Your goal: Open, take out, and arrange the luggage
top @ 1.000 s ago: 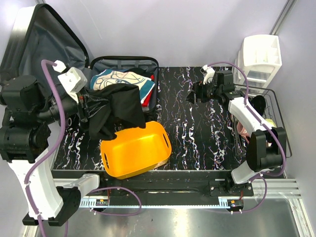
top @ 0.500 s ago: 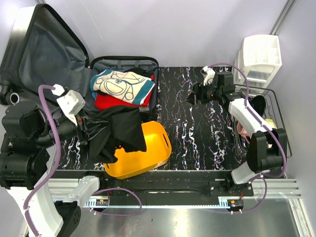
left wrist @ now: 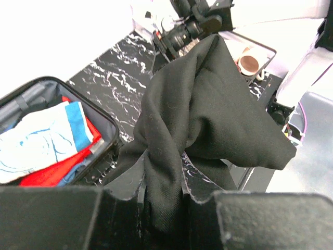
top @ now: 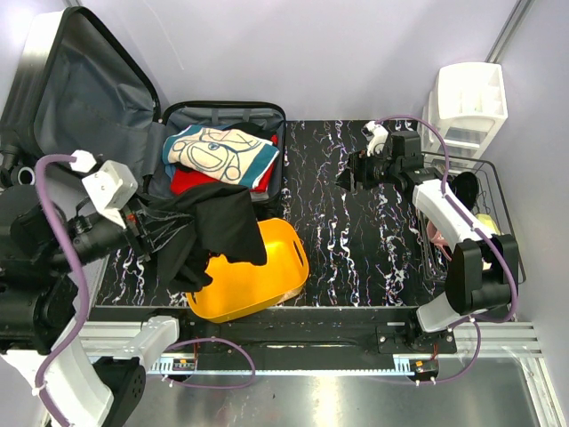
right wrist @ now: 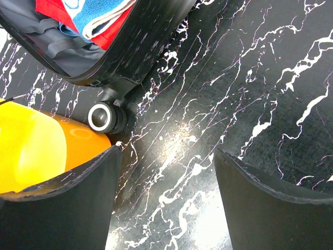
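Observation:
My left gripper should lower the black garment next, to the right in the top view, into the empty yellow bin (top: 266, 269).
The black luggage (top: 98, 107) lies open at the table's back left, lid up showing grey lining. Its tray (top: 267, 116) holds a white-blue patterned cloth (top: 218, 151) over a red one (top: 200, 184); both show in the left wrist view (left wrist: 44, 138). My left gripper (top: 147, 233) is shut on a black garment (top: 209, 227) that hangs over the left part of the yellow-orange bin (top: 253, 271); the left wrist view shows the garment (left wrist: 208, 114) pinched between the fingers. My right gripper (top: 342, 176) is open and empty above the table's middle back; its wrist view shows a luggage wheel (right wrist: 101, 117).
A white compartmented organizer (top: 469, 98) stands at the back right. A wire tray (top: 484, 222) with a cup and small items sits at the right edge. The black marbled table (top: 356, 240) lies between the bin and the right arm.
My left gripper has drawn the black garment out of the luggage, toward the table's front, so it now hangs over the bin's left side. The right arm has barely moved.

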